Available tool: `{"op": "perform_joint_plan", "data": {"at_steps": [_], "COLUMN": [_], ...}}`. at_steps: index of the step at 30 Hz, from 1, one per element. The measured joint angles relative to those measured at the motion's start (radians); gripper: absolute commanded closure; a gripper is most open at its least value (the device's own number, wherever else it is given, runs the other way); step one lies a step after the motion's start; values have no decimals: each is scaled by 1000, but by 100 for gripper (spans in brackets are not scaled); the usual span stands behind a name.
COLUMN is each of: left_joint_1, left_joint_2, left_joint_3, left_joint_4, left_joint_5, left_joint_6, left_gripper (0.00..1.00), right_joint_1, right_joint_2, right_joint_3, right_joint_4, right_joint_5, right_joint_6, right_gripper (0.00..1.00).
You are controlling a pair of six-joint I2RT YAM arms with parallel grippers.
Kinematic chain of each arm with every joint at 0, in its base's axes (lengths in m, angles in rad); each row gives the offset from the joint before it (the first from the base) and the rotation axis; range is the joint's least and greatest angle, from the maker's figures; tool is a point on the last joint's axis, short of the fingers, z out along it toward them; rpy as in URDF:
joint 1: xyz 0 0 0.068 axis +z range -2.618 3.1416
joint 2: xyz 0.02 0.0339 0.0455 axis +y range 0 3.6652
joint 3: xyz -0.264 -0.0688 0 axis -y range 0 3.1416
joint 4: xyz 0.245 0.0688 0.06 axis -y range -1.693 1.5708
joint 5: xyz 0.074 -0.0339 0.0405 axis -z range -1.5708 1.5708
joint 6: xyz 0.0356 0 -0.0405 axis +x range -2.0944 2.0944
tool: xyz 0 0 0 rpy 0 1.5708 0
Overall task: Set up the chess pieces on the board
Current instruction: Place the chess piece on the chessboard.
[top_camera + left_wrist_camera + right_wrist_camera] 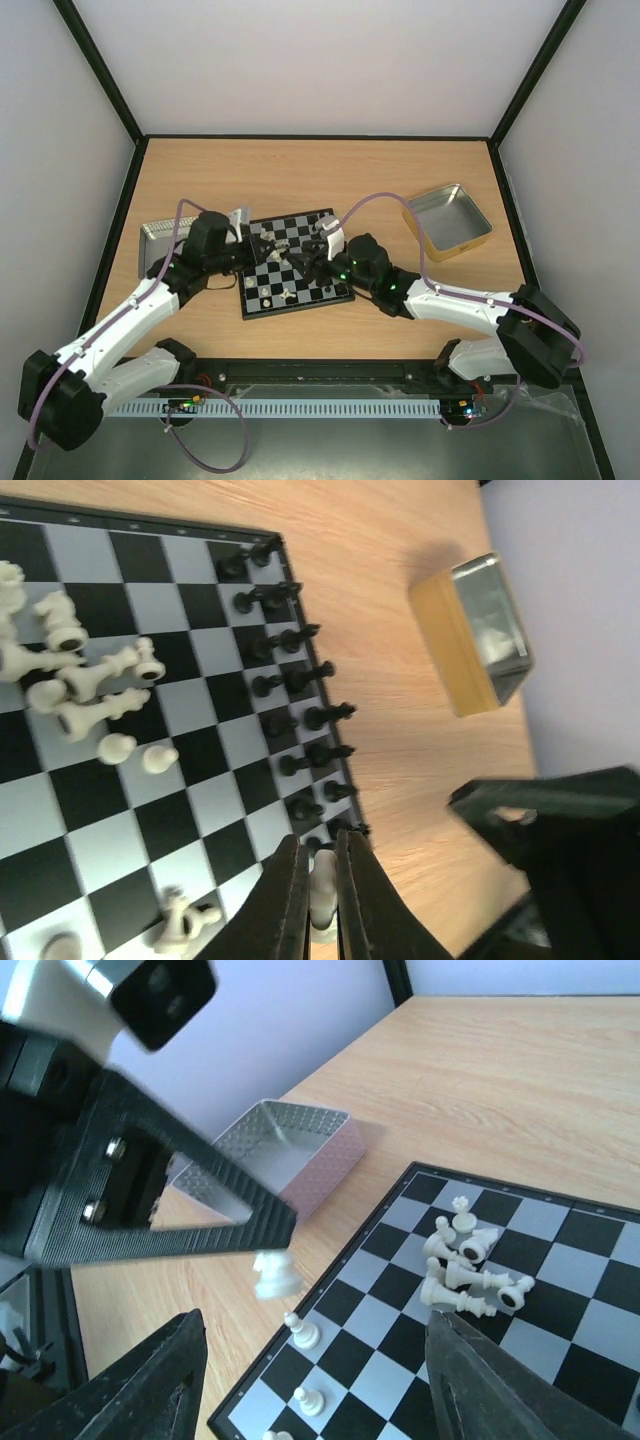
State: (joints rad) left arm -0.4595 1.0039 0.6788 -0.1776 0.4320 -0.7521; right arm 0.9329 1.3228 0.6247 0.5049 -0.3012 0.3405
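Observation:
The board's bare corner [251,309] by the white pawns lies below my left gripper and nearer my base, so the gripper will move back and down to release the piece.
The board [262,307] lies mid-table between both arms. My left gripper [322,900] is shut on a cream-white chess piece [323,885], seen as a white knight [275,1275] hanging from its fingers above the board's edge. My right gripper [315,1380] stands wide open above the board with nothing between its fingers [160,1385]. Black pieces [295,685] stand in two lines along one side of the board. A heap of fallen white pieces [465,1270] lies on the middle squares. Two white pawns [300,1332] stand near the left edge.
A silver tin [275,1150] sits on the table just left of the board. A gold-sided tin [447,222] rests to the right at the back. The two arms meet closely over the board [300,262].

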Motion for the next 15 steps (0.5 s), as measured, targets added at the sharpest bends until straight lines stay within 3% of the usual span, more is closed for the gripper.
{"op": "perform_joint_plan", "data": {"at_steps": [9, 15], "left_joint_1": [-340, -464], "left_joint_2": [-101, -119], "left_joint_3": [5, -57], "left_joint_4": [-266, -352], "left_joint_5": [-603, -803], "left_joint_6": [-82, -204], "left_gripper": [98, 98], "right_joint_1": [0, 0], "right_joint_2": [-40, -38], "right_joint_3": [-6, -6], "right_joint_4": [-5, -6], "right_joint_5": [107, 129], "right_joint_6": [114, 144], "right_gripper": [39, 39]}}
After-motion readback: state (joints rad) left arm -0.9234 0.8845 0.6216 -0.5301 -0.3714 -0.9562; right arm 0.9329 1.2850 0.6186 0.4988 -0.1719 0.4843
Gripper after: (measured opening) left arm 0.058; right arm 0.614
